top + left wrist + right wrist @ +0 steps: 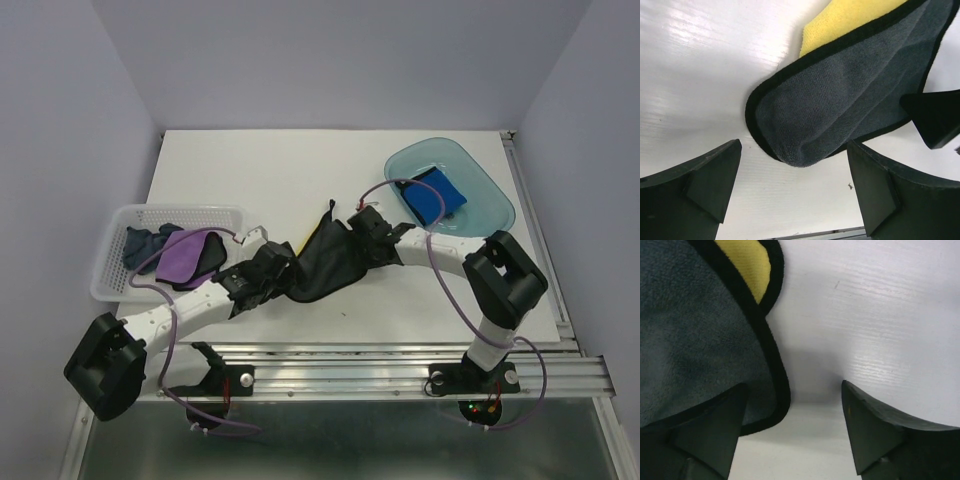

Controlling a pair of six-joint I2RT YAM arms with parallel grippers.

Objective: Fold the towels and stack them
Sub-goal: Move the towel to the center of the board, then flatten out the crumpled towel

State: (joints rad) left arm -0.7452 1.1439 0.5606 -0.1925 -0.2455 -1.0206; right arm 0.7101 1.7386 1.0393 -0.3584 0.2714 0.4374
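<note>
My left gripper lowers onto the dark grey towel's rounded corner [755,107] next, fingers astride its black edging, since that corner still lies just beyond the open fingers.
A dark grey towel with black edging [325,262] lies crumpled on the table's middle, its yellow underside partly showing [850,20]. My left gripper [283,272] is open at its left end. In the left wrist view the towel's rounded corner [840,105] lies just beyond the open gripper [794,146]. My right gripper [358,232] is open at the towel's right end. In the right wrist view its left finger [700,435] is over the towel's edge [685,340], and the gripper [793,385] holds nothing. A purple towel [185,257] and a navy towel [145,243] lie in the basket. A blue towel [435,195] lies in the tray.
The white mesh basket [120,225] stands at the left edge and the translucent teal tray [495,210] at the back right. The table's metal rail [380,355] runs along the near edge. Walls close in the table at the back and sides.
</note>
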